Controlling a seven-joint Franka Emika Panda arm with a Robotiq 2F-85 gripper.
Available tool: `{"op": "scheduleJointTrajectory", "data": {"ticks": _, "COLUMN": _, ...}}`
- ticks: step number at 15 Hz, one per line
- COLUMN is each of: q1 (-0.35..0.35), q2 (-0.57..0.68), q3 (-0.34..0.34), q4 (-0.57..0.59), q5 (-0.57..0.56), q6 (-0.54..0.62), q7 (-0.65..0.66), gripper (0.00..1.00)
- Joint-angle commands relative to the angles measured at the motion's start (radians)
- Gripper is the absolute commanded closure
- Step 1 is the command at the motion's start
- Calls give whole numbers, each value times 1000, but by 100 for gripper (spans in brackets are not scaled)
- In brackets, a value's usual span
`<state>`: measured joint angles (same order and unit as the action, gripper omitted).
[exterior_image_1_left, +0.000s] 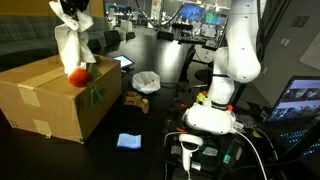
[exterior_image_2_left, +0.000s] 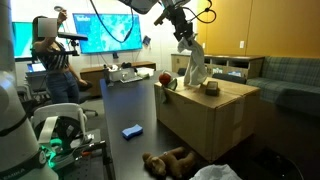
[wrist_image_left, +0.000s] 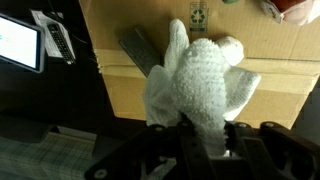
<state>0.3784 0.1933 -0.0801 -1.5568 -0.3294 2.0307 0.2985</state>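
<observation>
My gripper swings off the box (exterior_image_1_left: 50, 100) and down over the dark tabletop (exterior_image_1_left: 128, 124) beside the blue sponge next to release the towel, since that spot lies clear.
My gripper (exterior_image_1_left: 72, 20) is shut on a white towel (exterior_image_1_left: 70, 50) and holds it hanging above a large cardboard box (exterior_image_1_left: 50, 100). In the wrist view the towel (wrist_image_left: 195, 85) bunches between the jaws (wrist_image_left: 200, 135) over the box top (wrist_image_left: 270, 50). In an exterior view the gripper (exterior_image_2_left: 185, 38) holds the towel (exterior_image_2_left: 195, 68) over the box (exterior_image_2_left: 215, 120). A red ball (exterior_image_1_left: 78, 77) lies on the box by the towel's lower end; it also shows in an exterior view (exterior_image_2_left: 165, 79).
A blue sponge (exterior_image_1_left: 128, 141) lies on the dark tabletop. A brown plush toy (exterior_image_2_left: 170, 160) lies before the box. A crumpled white plastic bag lies on the table. A small round object (exterior_image_2_left: 211, 87) rests on the box. A person (exterior_image_2_left: 55, 70) stands by screens.
</observation>
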Motion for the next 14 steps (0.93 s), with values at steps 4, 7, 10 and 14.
{"op": "scheduleJointTrajectory", "data": {"ticks": 4, "q1": -191, "q2": -368, "q3": 81, "q4": -355, "q5": 22, "q6": -69, "q7": 40, "gripper": 96}}
{"op": "scheduleJointTrajectory", "data": {"ticks": 7, "q1": -265, "q2": -496, "q3": 81, "q4": -489, "q5": 64, "q6": -136, "q7": 8, "gripper": 96}}
{"op": "scheduleJointTrajectory", "data": {"ticks": 10, "q1": -308, "q2": -575, "q3": 58, "q4": -599, "q5": 167, "q6": -177, "q7": -98, "gripper": 96}}
{"op": "scheduleJointTrajectory", "data": {"ticks": 14, "q1": -324, "q2": -594, "q3": 46, "q4": -684, "q5": 263, "q6": -202, "q7": -242, "gripper": 96}}
